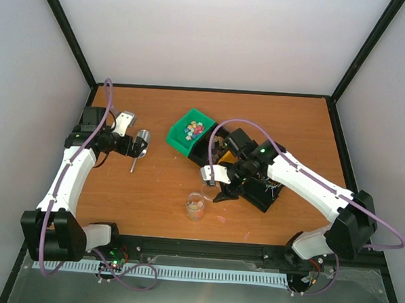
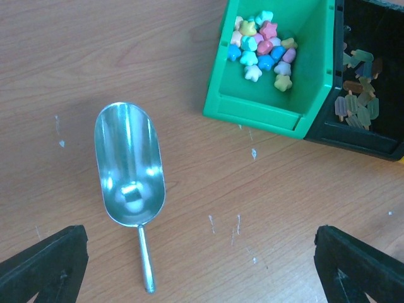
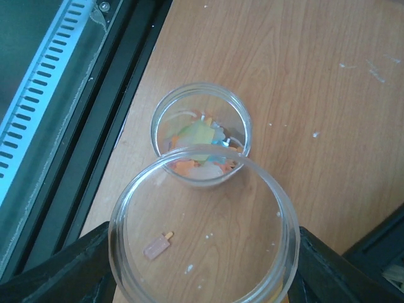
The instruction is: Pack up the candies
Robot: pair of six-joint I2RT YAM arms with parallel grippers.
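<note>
The candies in the jar are uncovered. My right gripper needs to move the lid to the left in the top view next, then down onto the jar's opening (image 1: 195, 198) (image 3: 201, 121), and then let go of it.
The clear jar (image 1: 195, 206) stands on the table near the front and holds several candies (image 3: 201, 146). My right gripper (image 1: 222, 191) is shut on a clear round lid (image 3: 202, 189) and holds it just right of the jar, above the table. In the right wrist view my right gripper (image 3: 202, 259) has a finger on each side of the lid's rim. One pink popsicle-shaped candy (image 3: 158, 245) lies on the table under the lid. My left gripper (image 2: 202, 271) is open and empty above the table. The empty silver scoop (image 2: 129, 167) lies below it, nearer its left finger.
A green bin (image 1: 187, 133) with pastel star candies (image 2: 262, 47) sits mid-table. A black bin (image 2: 363, 95) of popsicle candies adjoins it on the right. Another black bin (image 1: 267, 193) lies under my right arm. The black front rail (image 3: 95, 132) runs close to the jar.
</note>
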